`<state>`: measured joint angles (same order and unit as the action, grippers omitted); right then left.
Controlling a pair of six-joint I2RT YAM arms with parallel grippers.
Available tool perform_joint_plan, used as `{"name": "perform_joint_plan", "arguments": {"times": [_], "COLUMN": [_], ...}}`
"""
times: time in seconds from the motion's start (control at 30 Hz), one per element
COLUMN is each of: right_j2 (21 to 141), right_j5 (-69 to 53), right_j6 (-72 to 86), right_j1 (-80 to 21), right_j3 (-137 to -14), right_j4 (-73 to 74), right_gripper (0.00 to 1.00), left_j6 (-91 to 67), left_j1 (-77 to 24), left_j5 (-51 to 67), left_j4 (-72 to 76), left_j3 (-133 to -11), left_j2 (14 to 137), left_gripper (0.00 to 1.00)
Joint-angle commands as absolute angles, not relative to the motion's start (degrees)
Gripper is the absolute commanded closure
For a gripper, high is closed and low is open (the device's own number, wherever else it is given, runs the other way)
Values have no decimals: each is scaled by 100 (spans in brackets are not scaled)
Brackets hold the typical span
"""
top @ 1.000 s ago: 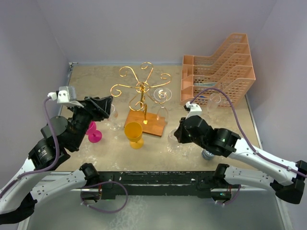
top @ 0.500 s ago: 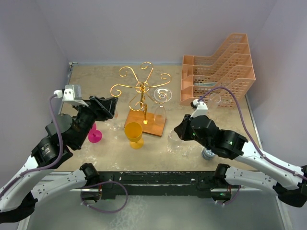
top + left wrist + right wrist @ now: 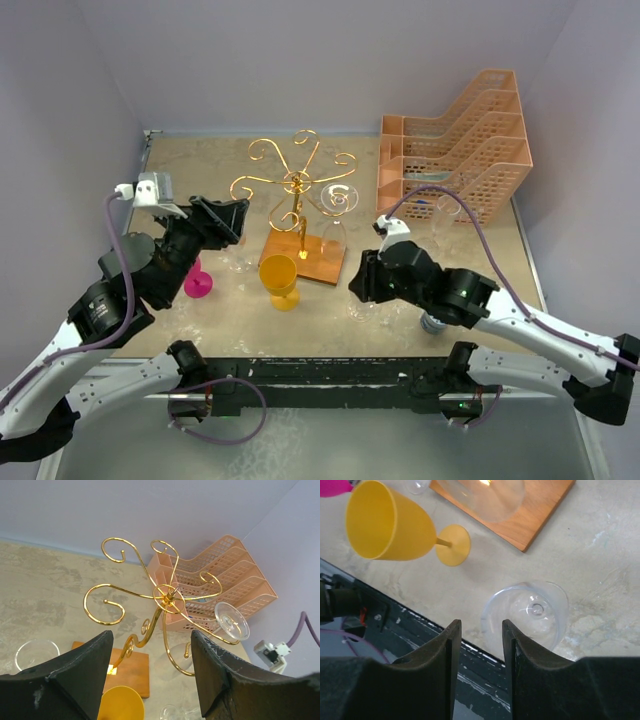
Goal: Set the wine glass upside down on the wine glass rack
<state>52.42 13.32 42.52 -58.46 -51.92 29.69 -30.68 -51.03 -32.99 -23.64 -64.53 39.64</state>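
Note:
My right gripper should next turn, move outward and set its fingers on either side of the clear glass's rim.
The gold wire wine glass rack (image 3: 298,183) stands on its wooden base (image 3: 312,262) mid-table, its hub (image 3: 167,594) straight ahead in the left wrist view. One clear glass (image 3: 337,212) hangs upside down from a right arm, foot (image 3: 231,621) up. Another clear wine glass (image 3: 527,612) stands upright near the table's front edge. My right gripper (image 3: 480,630) is open just left of it, the glass rim showing in the gap, nothing gripped. Left of the rack my left gripper (image 3: 150,637) hangs wide open and empty, raised to arm height.
A yellow goblet (image 3: 279,278) and a pink goblet (image 3: 198,281) stand front left of the base. More clear glasses stand by the left gripper (image 3: 238,256) and near the peach tray stack (image 3: 455,150). The dark front rail (image 3: 395,630) runs close under the right gripper.
My right gripper's jaws went from shut to apart, and that arm shifted slightly left over the upright clear glass. The left gripper edged right toward the rack.

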Motion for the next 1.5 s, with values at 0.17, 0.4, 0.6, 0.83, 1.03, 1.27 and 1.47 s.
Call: {"name": "perform_joint_plan", "arguments": {"times": [0.17,0.4,0.6,0.83,1.03,1.27,1.47], "right_j2": [5732,6043,6312,6015,5516,5034,4659], "right_j5": [2023,2066,2541,3081,3686,4385,4881], "right_j6": [4466,4592,4788,5496,5724,6206,6589], "right_j1": [-5862,-5862,-5862,-5862,-5862,-5862,-5862], "right_j3": [-5315,-5366,-5627,-5735,-6021,-6019,-6145], "right_j4": [3153,2953,3096,3346,3690,3655,3487], "right_gripper": [61,72,94,100,100,100,100], "left_j6": [-2995,-2921,-2922,-2919,-3040,-3212,-3372], "left_j1": [-5098,-5098,-5097,-5098,-5098,-5098,-5098], "left_j5": [-3308,-3205,-3173,-3029,-2965,-2677,-2492], "left_j4": [-2084,-2016,-1909,-1876,-1806,-1599,-1548], "left_j3": [-6355,-6393,-6251,-6417,-6515,-6564,-6706], "left_j2": [3726,3674,3672,3905,4068,4237,4359], "left_gripper": [39,39,39,39,39,39,39]}}
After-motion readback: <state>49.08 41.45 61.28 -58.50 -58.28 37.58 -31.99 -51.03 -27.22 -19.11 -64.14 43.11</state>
